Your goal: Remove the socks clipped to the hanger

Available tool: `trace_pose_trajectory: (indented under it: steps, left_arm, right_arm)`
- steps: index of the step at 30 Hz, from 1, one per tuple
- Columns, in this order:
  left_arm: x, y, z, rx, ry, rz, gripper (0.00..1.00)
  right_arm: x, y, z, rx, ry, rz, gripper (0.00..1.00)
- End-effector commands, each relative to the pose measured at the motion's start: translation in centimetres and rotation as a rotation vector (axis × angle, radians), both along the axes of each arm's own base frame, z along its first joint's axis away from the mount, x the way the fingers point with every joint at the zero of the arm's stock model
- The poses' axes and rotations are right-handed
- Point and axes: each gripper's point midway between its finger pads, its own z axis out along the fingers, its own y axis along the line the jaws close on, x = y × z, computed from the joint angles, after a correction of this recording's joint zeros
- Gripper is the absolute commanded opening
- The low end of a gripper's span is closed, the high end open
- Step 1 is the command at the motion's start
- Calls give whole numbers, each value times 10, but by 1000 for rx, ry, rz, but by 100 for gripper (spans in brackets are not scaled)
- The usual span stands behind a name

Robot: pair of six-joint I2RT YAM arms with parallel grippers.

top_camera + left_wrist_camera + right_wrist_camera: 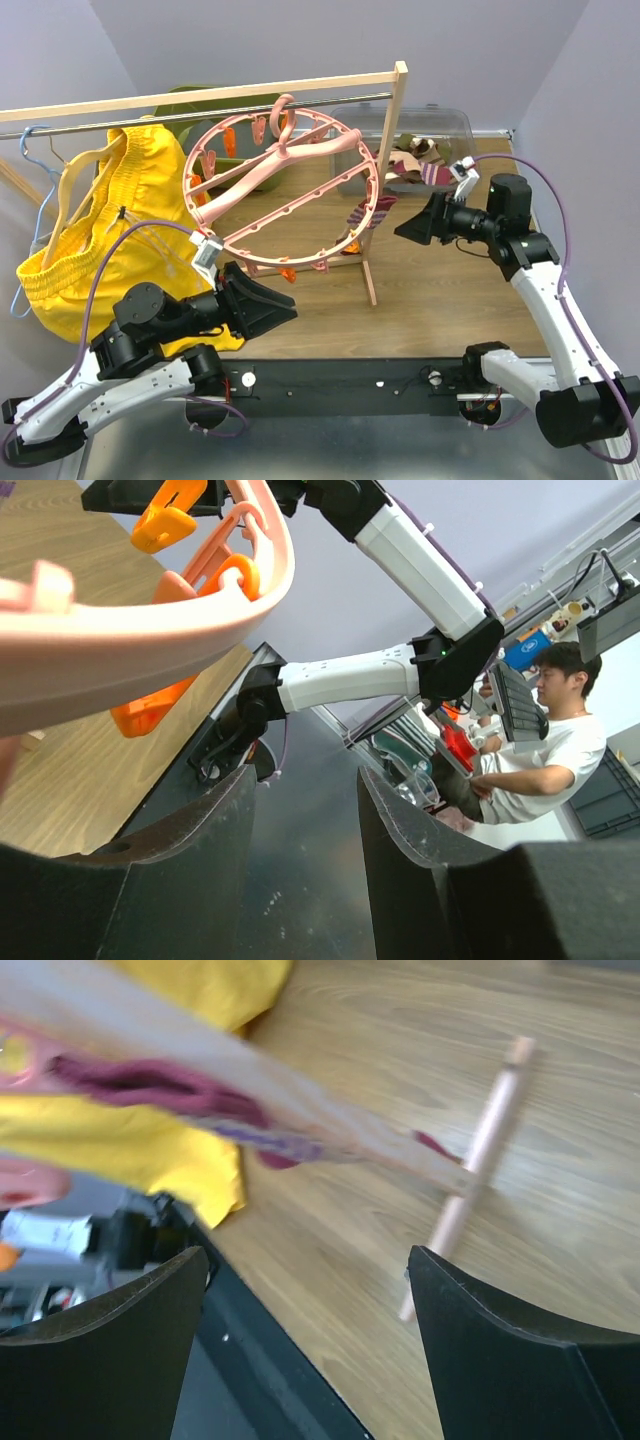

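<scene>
I should move the open fingers of my right gripper to the left in the top view, onto the edge of the clipped sock's cuff.
The round pink hanger [232, 195] hangs tilted from the rail by its hook, with orange clips [288, 272] around its rim. One pinkish sock with purple stripes [362, 213] is clipped at the ring's right edge. Other socks [418, 163] lie in the clear bin. My left gripper [290, 310] is open and empty just below the ring's lower rim; the ring [150, 630] and clips [165, 520] fill the top left of its view. My right gripper [406, 230] is open and empty, right of the clipped sock, which shows blurred in its view [160, 1085].
Big yellow shorts [110, 230] hang at the left beside a light-blue wire hanger [38, 170]. The wooden rack's post [388, 160] and foot [370, 280] stand between the ring and my right arm. A clear bin [445, 125] sits at the back right.
</scene>
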Motion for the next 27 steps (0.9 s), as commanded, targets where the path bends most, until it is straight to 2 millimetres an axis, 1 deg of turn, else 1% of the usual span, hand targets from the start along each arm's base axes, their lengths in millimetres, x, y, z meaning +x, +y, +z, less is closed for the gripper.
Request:
trace_pose_trajectory:
  steps: [1,3,4,5,7,8,10,11,13,15,19,23,25,26,27]
  left_arm:
    - [-7,3,8,-46,-11,-25,53]
    - [-6,4,8,-45,-4,-21,53]
    - [-6,4,9,-47,-7,-19,53]
    - [-6,5,9,-45,-4,-18,53]
    - [-7,5,10,-46,-5,-19,53]
    - [-6,5,10,-47,-4,-16,53]
    - [-6,5,9,-45,-4,-16,53]
    - [-6,5,9,-45,-5,-16,53]
    - [-7,4,8,-46,-3,-21,53]
    - [-6,3,8,-47,-2,-23,53]
    - [-7,2,7,-44,-5,-32,53]
    - [-8,2,6,-44,-5,-32,53]
    - [-8,3,7,-49,-4,-29,53]
    - [-8,3,7,-50,-3,-29,53]
    - [-7,3,7,-50,-3,-28,53]
  right_arm:
    - [-16,35,34,61,-162,227,89]
    - [-10,39,38,62,-177,236,87]
    - [-7,39,43,59,-192,233,85]
    - [-4,39,45,56,-201,229,82]
    - [4,41,44,46,-205,238,77]
    - [6,42,49,50,-217,248,75]
    - [11,43,50,46,-225,247,71]
    - [14,43,55,46,-243,244,68]
    - [17,45,59,49,-253,250,66]
    - [19,47,64,53,-261,267,59]
    - [19,52,65,48,-265,293,57]
    - [18,56,58,32,-246,307,56]
    - [17,58,56,32,-239,316,44]
    - [16,60,55,30,-233,322,33]
    - [14,61,56,29,-231,326,28]
